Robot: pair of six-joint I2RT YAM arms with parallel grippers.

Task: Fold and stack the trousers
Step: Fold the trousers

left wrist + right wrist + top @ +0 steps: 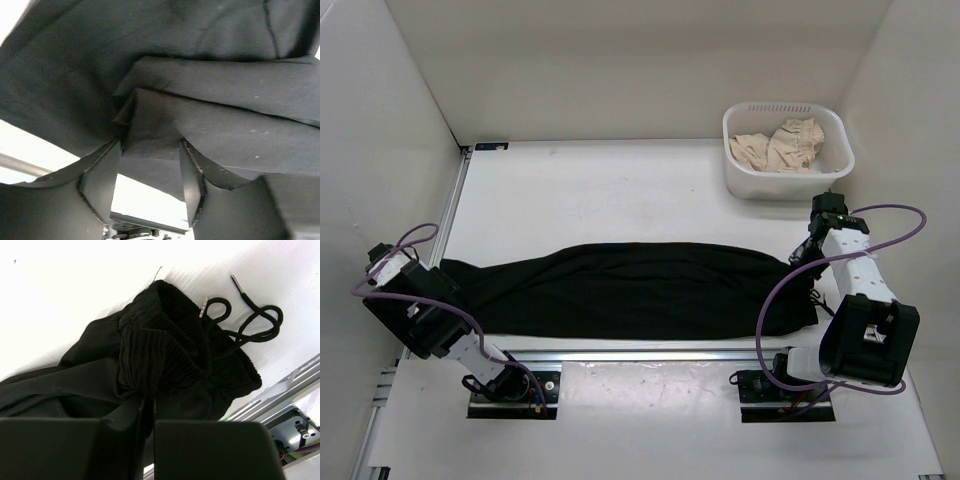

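The waistband lies creased, so next I need to move my right gripper to the right in the top view, then back toward the waistband's near corner [810,322] [248,382], and let go of the cloth.
The black trousers [640,290] lie stretched left to right across the table, folded lengthwise into a long band. My left gripper [442,285] is at their left end. In the left wrist view its jaws [150,145] stand wide apart, with a flap of the leg cloth [225,85] lying between them. My right gripper [802,255] is at the right end. In the right wrist view its jaws [149,405] are closed to a narrow slit on the black cloth just below the ribbed waistband [165,360]. The drawstring [250,325] lies loose on the table.
A white basket [750,180] holding a beige cloth [780,145] stands at the back right. A metal rail [640,352] runs along the near edge just in front of the trousers. White walls close in the left, right and back.
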